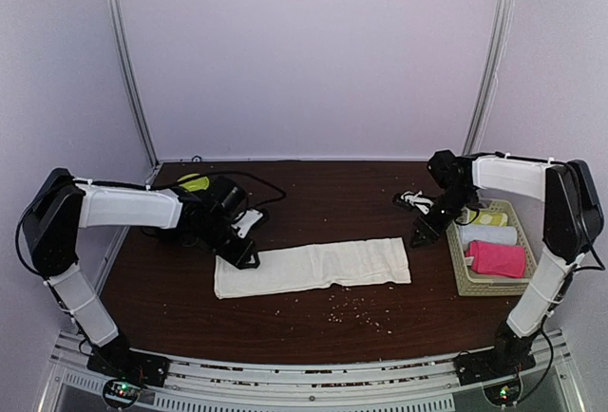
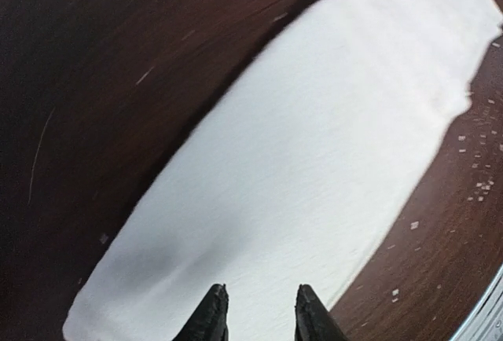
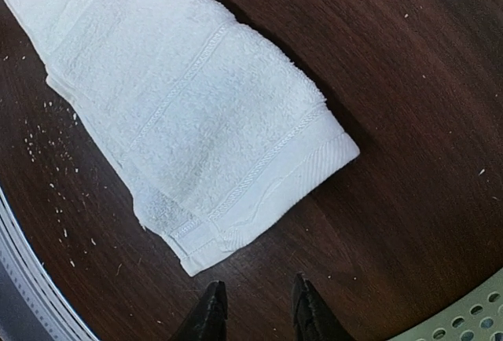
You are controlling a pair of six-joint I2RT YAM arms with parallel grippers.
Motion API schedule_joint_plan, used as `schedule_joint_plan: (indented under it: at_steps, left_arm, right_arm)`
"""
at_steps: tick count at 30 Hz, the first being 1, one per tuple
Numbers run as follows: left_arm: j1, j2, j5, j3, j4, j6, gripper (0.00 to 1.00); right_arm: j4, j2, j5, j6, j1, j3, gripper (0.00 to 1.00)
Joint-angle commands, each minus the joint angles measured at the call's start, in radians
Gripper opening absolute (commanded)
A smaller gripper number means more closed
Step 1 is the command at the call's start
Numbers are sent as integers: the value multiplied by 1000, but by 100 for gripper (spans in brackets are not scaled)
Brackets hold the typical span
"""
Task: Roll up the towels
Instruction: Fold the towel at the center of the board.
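The robot's right gripper will next move down and across onto the cream towel's hemmed end [image 1: 404, 257] [image 3: 258, 219], because that end is below the gripper's fingers and to their left in the top view.
A cream towel [image 1: 313, 266] lies flat in the middle of the table, folded into a long strip. My left gripper [image 1: 242, 255] hovers over its left end. In the left wrist view the left gripper [image 2: 259, 309] is open, with the cream towel [image 2: 314, 160] showing flat between the fingers. My right gripper [image 1: 425, 232] stands just beyond the strip's right end. In the right wrist view the right gripper [image 3: 255, 309] is open over bare wood, a little short of the hemmed end of the cream towel [image 3: 189, 113]. The pink towel [image 1: 496, 258] lies in the basket.
A pale green basket [image 1: 463, 274] at the right edge also holds a white roll [image 1: 489, 234] and a yellow-green roll [image 1: 489, 217]; the basket's corner [image 3: 464, 313] shows beside my right fingers. Crumbs [image 1: 356, 308] dot the wood in front of the towel. A yellow-green object [image 1: 195, 182] and cables lie at the back left.
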Motion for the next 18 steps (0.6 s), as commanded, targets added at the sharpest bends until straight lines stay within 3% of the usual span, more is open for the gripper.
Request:
schedule_joint_plan:
  at_steps: [1,6,18]
  left_arm:
    - [-172,-53,-33,46,217,138,32]
    - [-201,-29,-9,29,375,115,33]
    - [-213,30,10,6,386,49,33]
  right_arm:
    - [7,-63,-8,-197,8,-60,31]
    - [40,-49,52,-321,51,-140,31]
    - [166,-50,142,-273,143,-191,35]
